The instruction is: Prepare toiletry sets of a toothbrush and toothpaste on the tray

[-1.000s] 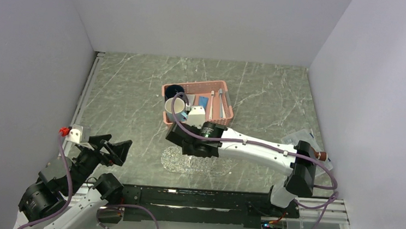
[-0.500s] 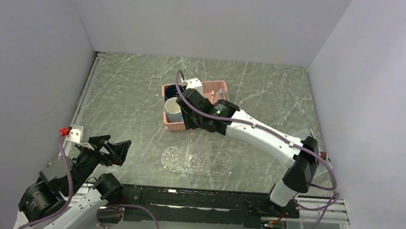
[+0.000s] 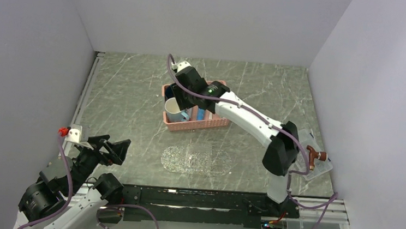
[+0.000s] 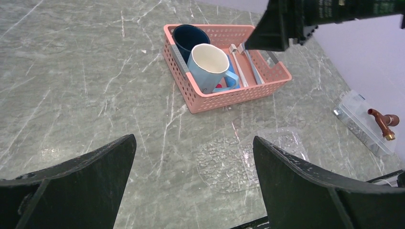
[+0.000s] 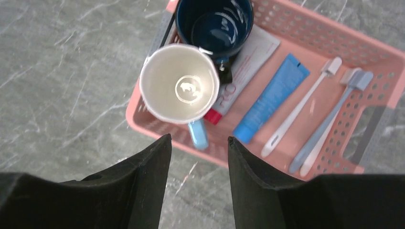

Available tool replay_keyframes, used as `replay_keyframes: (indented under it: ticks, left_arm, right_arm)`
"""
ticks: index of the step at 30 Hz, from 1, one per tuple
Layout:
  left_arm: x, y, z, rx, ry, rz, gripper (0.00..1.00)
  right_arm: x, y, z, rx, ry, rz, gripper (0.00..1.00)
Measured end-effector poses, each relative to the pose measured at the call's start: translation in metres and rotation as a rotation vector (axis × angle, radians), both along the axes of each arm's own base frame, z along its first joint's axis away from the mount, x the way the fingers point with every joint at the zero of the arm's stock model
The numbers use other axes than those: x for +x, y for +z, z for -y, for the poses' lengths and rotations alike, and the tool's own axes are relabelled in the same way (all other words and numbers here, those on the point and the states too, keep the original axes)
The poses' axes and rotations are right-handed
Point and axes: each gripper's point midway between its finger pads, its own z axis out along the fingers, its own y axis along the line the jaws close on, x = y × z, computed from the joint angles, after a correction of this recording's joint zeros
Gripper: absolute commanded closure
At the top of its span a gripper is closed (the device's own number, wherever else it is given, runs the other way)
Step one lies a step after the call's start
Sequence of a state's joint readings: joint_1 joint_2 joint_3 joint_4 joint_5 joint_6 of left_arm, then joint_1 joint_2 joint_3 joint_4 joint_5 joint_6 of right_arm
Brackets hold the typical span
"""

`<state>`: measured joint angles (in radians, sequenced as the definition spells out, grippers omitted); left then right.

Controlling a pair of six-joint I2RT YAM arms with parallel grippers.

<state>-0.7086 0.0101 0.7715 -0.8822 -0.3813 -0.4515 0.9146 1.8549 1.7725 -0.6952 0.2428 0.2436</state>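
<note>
My right gripper lowers open fingers astride the rim (image 5: 217,93) beside that tube and closes next, as the light blue mug below it covers part of the white toothpaste (image 5: 241,69).
The pink basket (image 5: 305,19) holds a white toothbrush (image 5: 301,112), and a second white one (image 5: 317,143) lies half under a blue-grey brush (image 5: 334,114). Beside them are a blue toothpaste (image 5: 272,102) and a white toothpaste (image 5: 241,69) with a red end, partly under the mugs. My right gripper (image 5: 198,138) hovers open above the basket's left part (image 3: 183,91), with nothing between its fingers. The clear glittery tray (image 3: 196,160) lies bare in front of the basket (image 3: 197,127). My left gripper (image 3: 115,150) stands wide open at the near left, pointing toward the tray (image 4: 248,157).
A light blue mug (image 5: 179,83) and a navy mug (image 5: 215,24) stand in the basket's left end. A clear rectangular box (image 3: 312,156) with a brown piece sits at the near right. Grey walls close the table on three sides.
My right arm has swung from low over the tray, away and up, to above the basket's left end, and its jaws have widened. The left arm has not moved.
</note>
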Motion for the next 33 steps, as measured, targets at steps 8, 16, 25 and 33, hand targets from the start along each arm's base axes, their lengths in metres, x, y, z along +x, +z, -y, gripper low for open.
replay_keyframes:
  ticks: [8,16,25,33]
  left_arm:
    - [0.001,0.0,-0.001,-0.003,0.011,-0.003,0.01]
    - [0.002,-0.003,-0.001,0.007,0.014,-0.015,0.01]
    - [0.002,-0.003,-0.001,0.01,0.018,-0.017,0.01]
    - [0.004,-0.004,0.0,0.018,0.018,-0.026,0.01]
  right_arm:
    - [0.049,-0.026,-0.02,-0.026,0.007,-0.02,0.52]
    - [0.064,-0.063,-0.021,-0.075,0.023,-0.093,0.56]
    - [0.065,-0.08,-0.02,-0.085,0.041,-0.143,0.63]
    - [0.062,-0.098,-0.023,-0.096,0.057,-0.185,0.7]
